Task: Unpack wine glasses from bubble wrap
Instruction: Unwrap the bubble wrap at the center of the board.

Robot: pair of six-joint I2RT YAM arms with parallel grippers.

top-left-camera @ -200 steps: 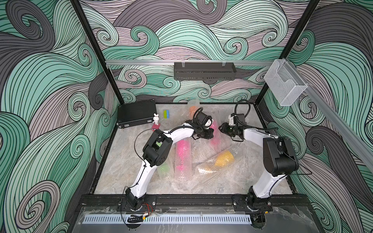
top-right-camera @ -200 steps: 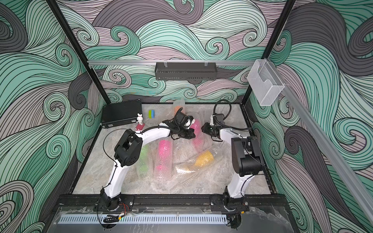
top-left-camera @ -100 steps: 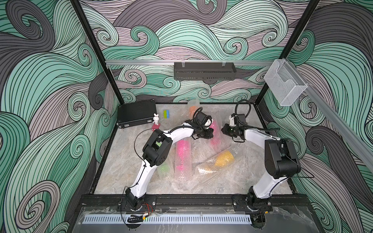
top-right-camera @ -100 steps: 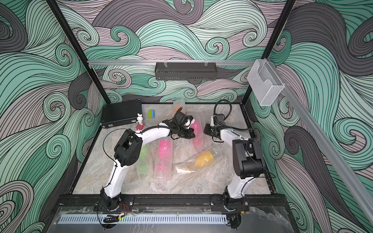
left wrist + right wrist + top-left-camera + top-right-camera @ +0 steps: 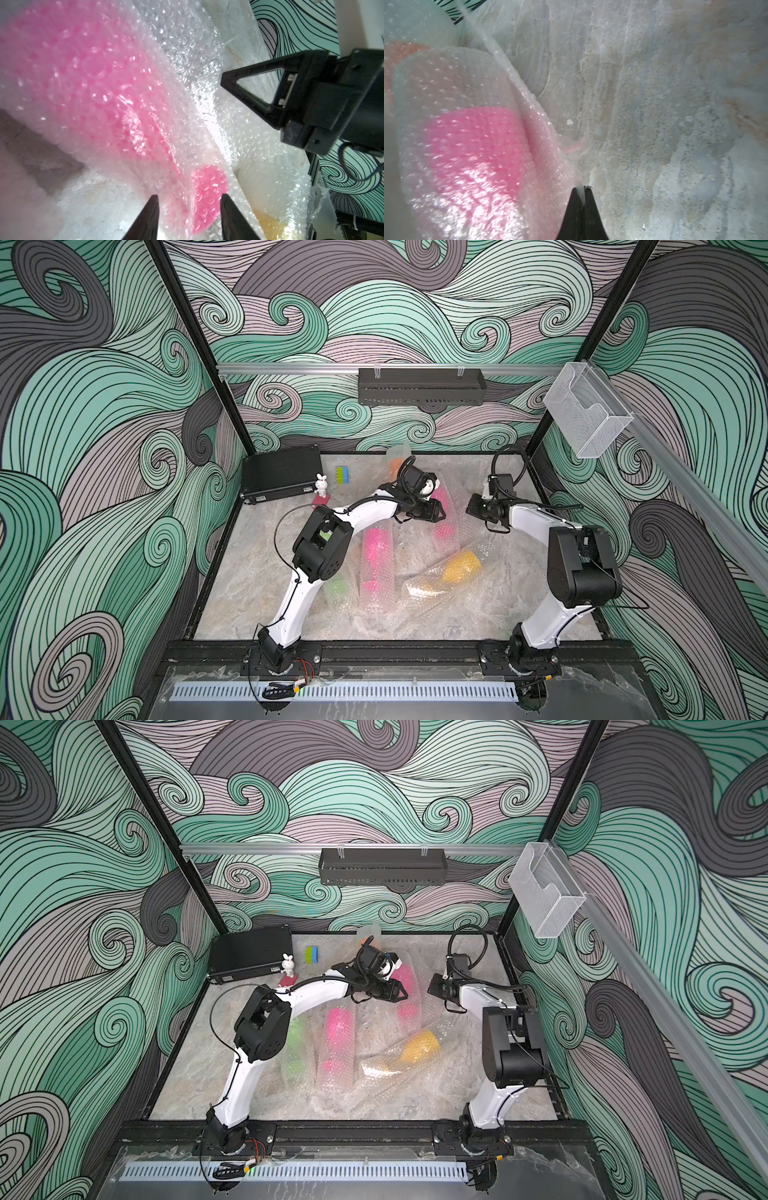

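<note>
I need to move my right gripper away from the left gripper toward bare tabletop by the side (image 5: 525,491) (image 5: 664,160) and let go of the wrap's loose edge there, because wrap is still around the glass.
A hot pink wine glass (image 5: 445,531) lies near the back of the table inside a tube of bubble wrap (image 5: 187,62). My left gripper (image 5: 189,197) is open, one fingertip on each side of the wrapped stem and round foot (image 5: 209,185). My right gripper (image 5: 581,188) is shut on the loose edge of that same wrap (image 5: 517,83), on the tube's right side. In both top views the two grippers (image 5: 436,512) (image 5: 471,506) face each other across this tube. Wrapped pink (image 5: 376,556), yellow (image 5: 459,566), green (image 5: 337,585) and orange (image 5: 397,456) glasses lie around.
A black case (image 5: 280,472), a white rabbit figure (image 5: 321,485) and a green-blue block (image 5: 343,475) sit at the back left. A black rack (image 5: 419,385) hangs on the back wall and a clear box (image 5: 586,418) on the right rail.
My left gripper has opened over the wrapped pink glass. My right gripper has closed onto the edge of the wrap and shifted slightly right.
</note>
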